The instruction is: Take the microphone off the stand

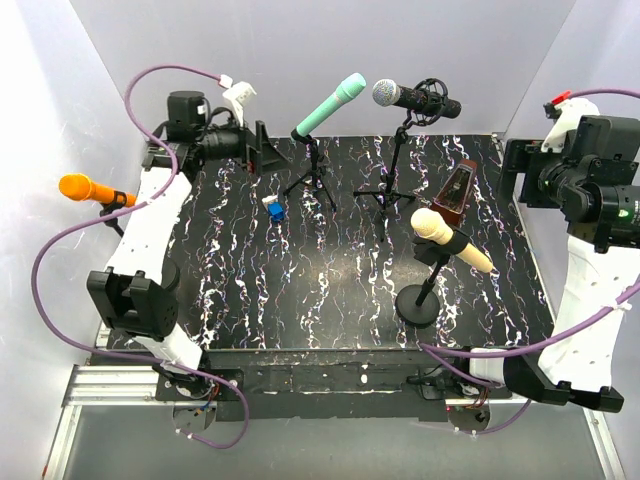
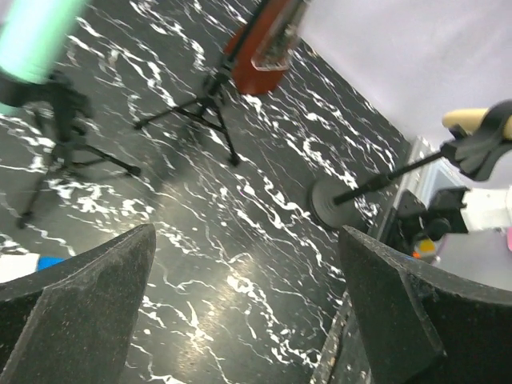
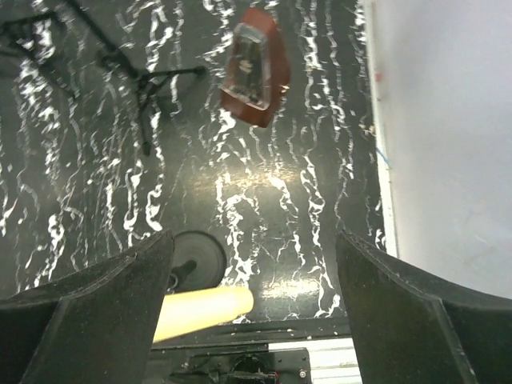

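Observation:
I should turn my right gripper and come back onto the cream microphone's middle, since that lies back of it and to its left in the top view.
Several microphones sit on stands. A teal microphone (image 1: 330,105) (image 2: 36,36) rests on a small tripod at the back. A silver-headed black microphone (image 1: 415,98) sits on a taller tripod (image 1: 388,190). A cream microphone (image 1: 450,240) (image 3: 204,310) (image 2: 468,120) lies tilted in the clip of a round-base stand (image 1: 417,303) (image 3: 200,256). An orange microphone (image 1: 90,189) hangs at the left edge. My left gripper (image 1: 268,150) (image 2: 248,304) is open at the back left, empty. My right gripper (image 1: 515,172) (image 3: 252,304) is open at the back right, above and apart from the cream microphone.
A red-brown metronome (image 1: 455,192) (image 3: 254,68) (image 2: 264,48) stands between the tall tripod and the right wall. A small blue and white object (image 1: 275,210) lies near the teal microphone's tripod. White walls close in the black marbled table (image 1: 300,290) on three sides.

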`<state>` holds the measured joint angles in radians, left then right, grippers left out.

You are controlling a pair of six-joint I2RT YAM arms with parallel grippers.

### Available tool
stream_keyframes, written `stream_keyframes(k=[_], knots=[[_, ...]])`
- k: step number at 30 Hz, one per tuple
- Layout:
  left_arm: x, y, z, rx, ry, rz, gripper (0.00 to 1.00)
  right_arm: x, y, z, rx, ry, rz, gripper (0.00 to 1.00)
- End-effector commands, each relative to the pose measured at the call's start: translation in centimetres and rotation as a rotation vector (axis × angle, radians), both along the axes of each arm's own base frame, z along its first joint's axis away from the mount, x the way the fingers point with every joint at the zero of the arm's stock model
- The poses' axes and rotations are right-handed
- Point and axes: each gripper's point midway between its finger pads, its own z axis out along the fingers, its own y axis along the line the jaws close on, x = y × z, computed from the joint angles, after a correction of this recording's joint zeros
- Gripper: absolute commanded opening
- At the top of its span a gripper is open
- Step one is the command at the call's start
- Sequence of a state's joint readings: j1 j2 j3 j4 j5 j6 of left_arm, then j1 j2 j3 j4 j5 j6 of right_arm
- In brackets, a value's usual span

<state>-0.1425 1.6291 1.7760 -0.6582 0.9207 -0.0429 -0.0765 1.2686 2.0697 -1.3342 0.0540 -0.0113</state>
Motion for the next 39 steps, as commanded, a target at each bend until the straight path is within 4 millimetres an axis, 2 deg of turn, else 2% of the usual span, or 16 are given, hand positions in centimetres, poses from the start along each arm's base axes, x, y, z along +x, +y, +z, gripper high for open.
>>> stream_keyframes(k=[1,4,8,11,14,17,19,23,31,39], knots=[[-3.8,-3.6,-0.2,0.001,0.002,-0.145,0.98,-2.9,3.9,-0.3,0.024,0.025,0.291,0.89],[-5.2,-5.7,-1.0,0.081,-0.081,-0.212,0.98,-4.1,5.7,0.1,0.034,0.011,0.427,0.90],[-7.2,-7.6,-1.6,0.088,-0.105,-0.308,0.98,-6.2,7.8,0.9,0.041,-0.022,0.588,0.93],[-7.5,-9.0,-2.3,0.068,-0.103,-0.336,0.98,-8.0,9.0,1.0,-0.010,-0.111,0.712,0.93],[-6.8,-9.8,-2.4,0.021,-0.107,-0.308,0.98,-9.6,9.5,0.2,-0.081,-0.191,0.784,0.98],[-6.3,-10.8,-1.8,-0.017,-0.171,-0.301,0.97,-11.4,9.9,-2.2,-0.084,-0.091,0.888,0.97],[-6.7,-11.7,-1.7,-0.032,-0.164,-0.309,0.96,-11.1,9.7,-3.2,-0.049,-0.012,0.883,0.94],[-7.1,-12.7,-1.8,-0.041,-0.181,-0.329,0.95,-11.1,10.3,-3.4,-0.061,-0.037,0.958,0.95],[-7.0,-12.7,-2.1,-0.017,-0.177,-0.315,0.95,-9.9,11.3,-4.2,-0.046,-0.043,1.074,0.94],[-7.5,-12.9,-3.0,0.047,-0.218,-0.328,0.96,-11.2,12.3,-6.4,-0.013,-0.004,1.157,0.94]])
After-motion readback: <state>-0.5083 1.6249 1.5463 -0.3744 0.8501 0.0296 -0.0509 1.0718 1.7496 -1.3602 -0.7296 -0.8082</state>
